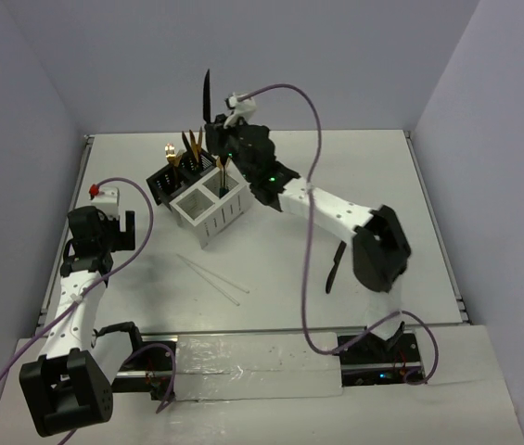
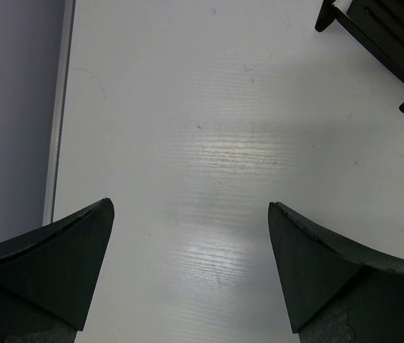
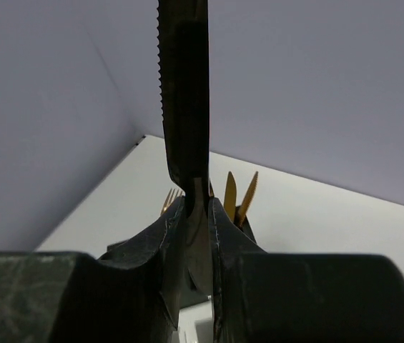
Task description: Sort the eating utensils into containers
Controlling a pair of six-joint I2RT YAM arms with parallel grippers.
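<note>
Next, my right gripper will shift left in the top view, descend and release the black knife, since the section of the black container where gold knives stand lies below and to that side.
My right gripper (image 1: 216, 122) (image 3: 196, 204) is shut on a black serrated knife (image 1: 206, 93) (image 3: 184, 93), blade pointing up, above the black container (image 1: 171, 183). Gold-headed utensils stand in that box: a fork (image 1: 170, 153) (image 3: 171, 199) and knives (image 1: 191, 144) (image 3: 239, 194). The white container (image 1: 208, 215) sits against it, with one gold-tipped utensil (image 1: 222, 171) inside. Two thin white chopsticks (image 1: 211, 278) lie on the table in front. My left gripper (image 1: 118, 227) (image 2: 190, 203) hangs open over bare table at the left. The black container's corner (image 2: 380, 28) shows in the left wrist view.
A slim black utensil (image 1: 335, 269) lies on the table under the right arm's elbow. Purple cables loop from both arms. The table (image 1: 354, 167) has a raised rim along its left edge (image 2: 57, 121), and grey walls close it in on three sides.
</note>
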